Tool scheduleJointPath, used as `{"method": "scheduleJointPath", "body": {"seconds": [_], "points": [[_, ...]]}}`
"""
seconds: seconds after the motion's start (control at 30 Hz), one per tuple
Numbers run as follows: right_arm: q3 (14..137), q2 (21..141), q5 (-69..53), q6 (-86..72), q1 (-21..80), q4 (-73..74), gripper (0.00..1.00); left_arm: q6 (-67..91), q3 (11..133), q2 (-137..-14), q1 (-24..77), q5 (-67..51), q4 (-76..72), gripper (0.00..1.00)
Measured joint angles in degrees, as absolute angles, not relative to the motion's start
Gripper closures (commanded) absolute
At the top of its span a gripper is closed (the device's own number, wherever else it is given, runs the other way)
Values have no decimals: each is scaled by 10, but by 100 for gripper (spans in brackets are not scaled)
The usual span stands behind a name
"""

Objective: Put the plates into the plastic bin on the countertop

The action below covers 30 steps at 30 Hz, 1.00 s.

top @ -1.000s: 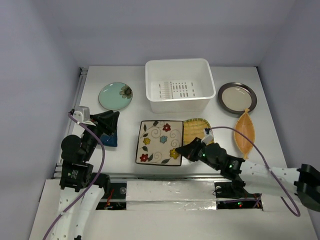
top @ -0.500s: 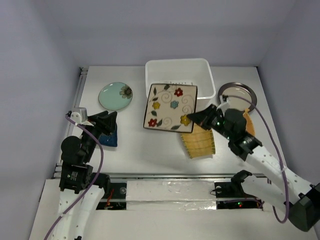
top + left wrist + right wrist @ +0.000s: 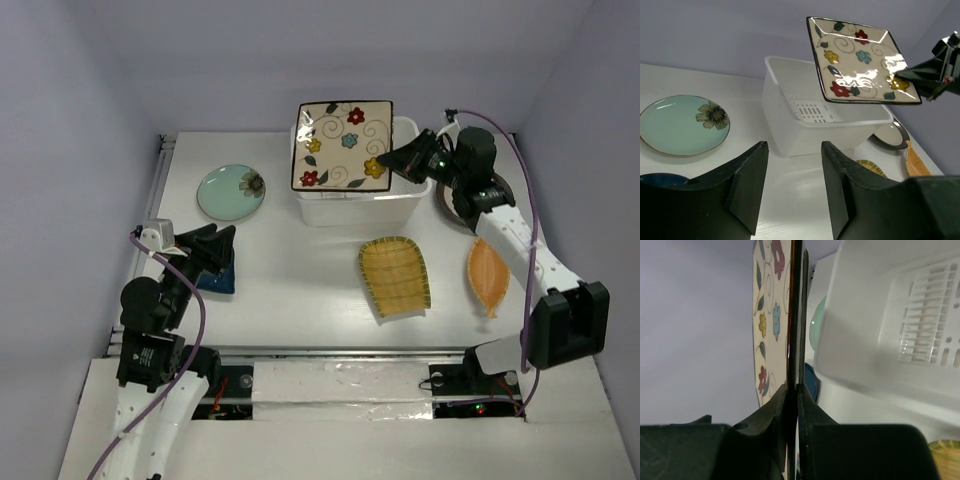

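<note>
The bin's bare slotted bottom lies below my right gripper and to the right in its wrist view, so next that gripper should move there, lower the plate and release.
My right gripper (image 3: 397, 163) is shut on the right edge of the cream square floral plate (image 3: 342, 145) and holds it in the air over the white plastic bin (image 3: 352, 206). The plate also shows in the left wrist view (image 3: 860, 60) and edge-on in the right wrist view (image 3: 771, 315). The bin (image 3: 790, 127) holds no plate that I can see. My left gripper (image 3: 222, 242) is open and empty, above the small dark blue plate (image 3: 214, 279). The mint-green plate (image 3: 233, 192), yellow ribbed plate (image 3: 394, 276), orange leaf plate (image 3: 488, 276) and dark-rimmed plate (image 3: 503, 189) lie on the countertop (image 3: 300, 280).
Metal rails run along the left edge (image 3: 160, 190) and the front edge (image 3: 340, 350) of the countertop. Walls close in the back and sides. The right arm (image 3: 520, 250) stretches over the leaf plate and the dark-rimmed plate.
My right gripper has lifted the floral plate off the countertop and carried it back and up, from beside the yellow plate to over the bin. The left arm has barely moved.
</note>
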<state>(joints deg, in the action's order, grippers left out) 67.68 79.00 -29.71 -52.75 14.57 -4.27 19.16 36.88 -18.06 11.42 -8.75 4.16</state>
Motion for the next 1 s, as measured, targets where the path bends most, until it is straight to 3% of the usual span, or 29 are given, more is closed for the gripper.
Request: {"method": "scheduleJointPath", "body": {"seconds": [0.4,1.0], "points": [[854,934,-347,-433,88,70,100,191,369,-177,123,-88,42,56],[885,1061,-330,-386,68,116,100,191,369,-174,123,-88,42,55]]}}
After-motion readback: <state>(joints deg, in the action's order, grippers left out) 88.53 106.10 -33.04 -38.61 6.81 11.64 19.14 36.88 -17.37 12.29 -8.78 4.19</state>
